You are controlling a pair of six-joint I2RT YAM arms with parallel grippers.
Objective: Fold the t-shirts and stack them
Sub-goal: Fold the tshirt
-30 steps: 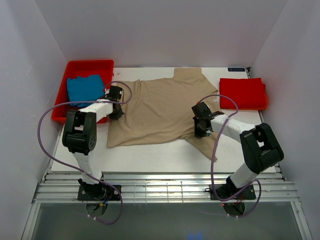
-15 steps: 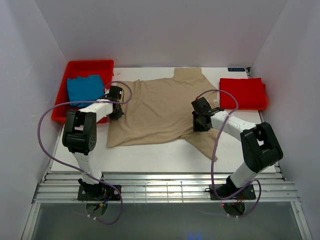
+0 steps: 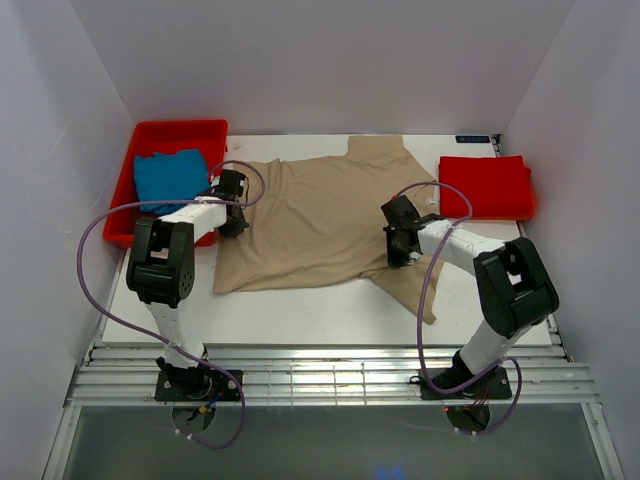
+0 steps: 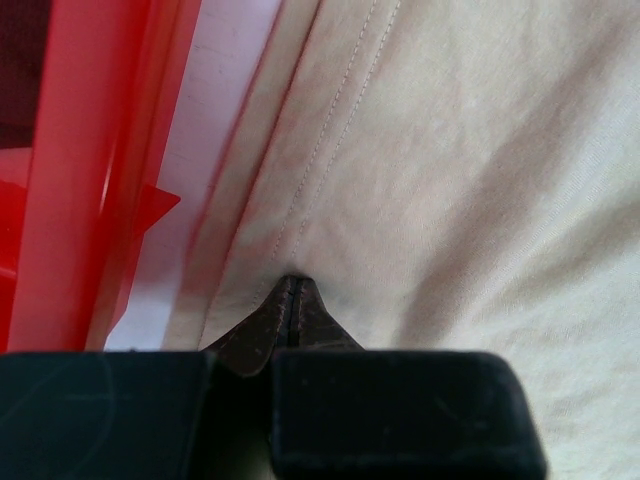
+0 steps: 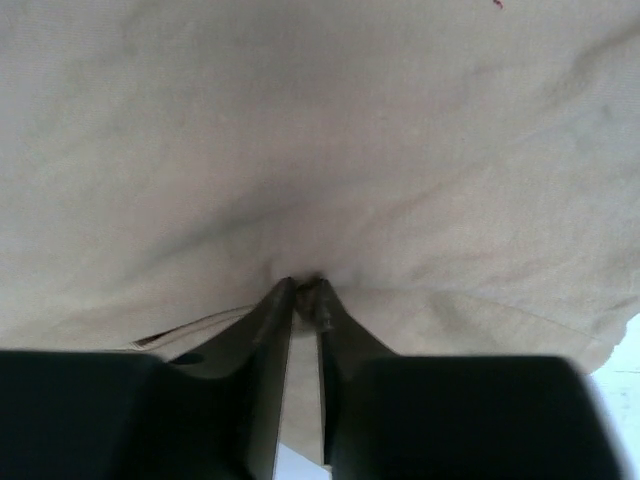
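Observation:
The tan cloth will slide to beside the tray's near corner as I draw my left gripper back, and then I will release it. That corner lies back of the gripper.
The tan t-shirt lies spread flat in the middle of the table. My left gripper sits at its left edge beside the red tray. In the left wrist view its tips are pressed together on the tan cloth near a stitched hem. My right gripper is at the shirt's right side, by the sleeve. In the right wrist view it pinches a small bunch of tan cloth. The red t-shirt lies folded at the back right. The blue t-shirt lies folded in the tray.
The red plastic tray stands at the back left, and its wall is close to my left gripper. White walls enclose the table on three sides. Purple cables loop over both arms.
My right gripper has moved a little back and left over the shirt's right side, carrying its pinch of tan cloth. The left arm has not moved.

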